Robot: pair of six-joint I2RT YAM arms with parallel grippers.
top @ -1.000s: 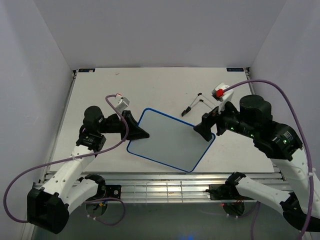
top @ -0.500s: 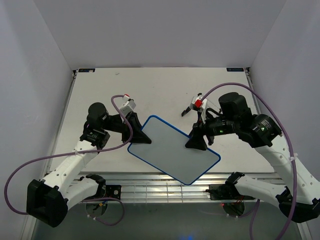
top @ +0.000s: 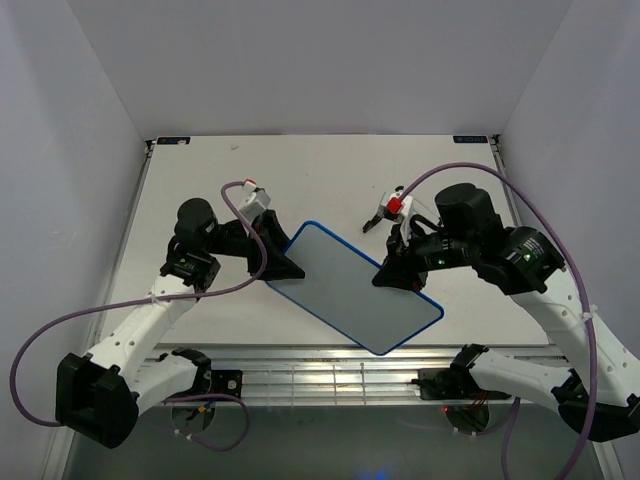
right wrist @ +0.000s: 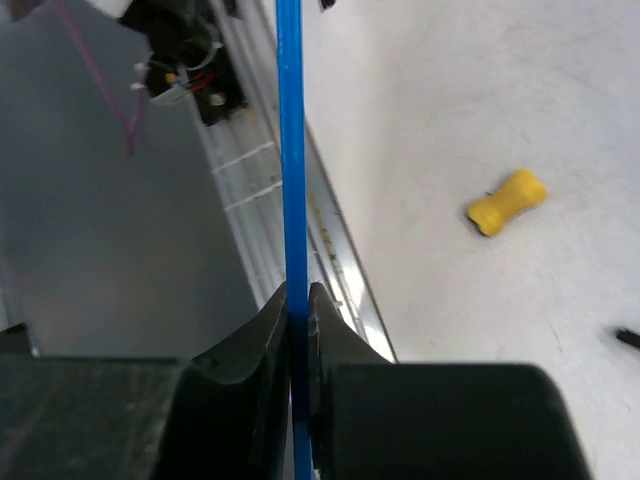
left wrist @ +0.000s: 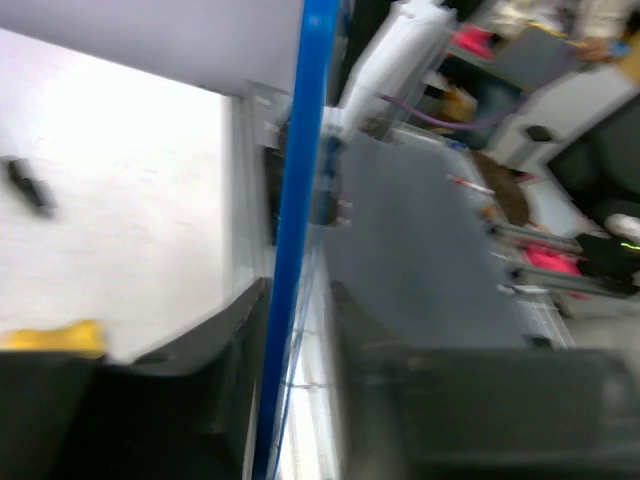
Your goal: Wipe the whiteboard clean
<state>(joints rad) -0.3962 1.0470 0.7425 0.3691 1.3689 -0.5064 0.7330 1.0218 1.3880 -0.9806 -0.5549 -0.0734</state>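
Observation:
The robot's right gripper will next carry the whiteboard (top: 352, 290) outward and then down onto the thin stand and release it there, since the black foot of the stand shows uncovered beyond the board.
The whiteboard (top: 352, 290), white with a thin blue rim, hangs tilted above the table between both arms. My right gripper (top: 392, 277) is shut on its right edge; in the right wrist view the blue rim (right wrist: 291, 150) runs straight up from between the pinched fingertips of the right gripper (right wrist: 299, 292). My left gripper (top: 288, 268) is at the board's left edge with its jaws open. In the left wrist view the blue rim (left wrist: 300, 200) lies against the left finger of the left gripper (left wrist: 298, 292), with a gap to the other finger.
A small yellow peanut-shaped eraser (right wrist: 508, 200) lies on the table under the board and shows blurred as the yellow eraser (left wrist: 50, 337). A thin black-and-metal stand (top: 385, 211) lies behind the board. The metal rail (top: 330, 375) runs along the table's near edge.
The right gripper moved in and shut on the board's right edge. The left gripper's jaws opened. The board turned and tilted up off the table.

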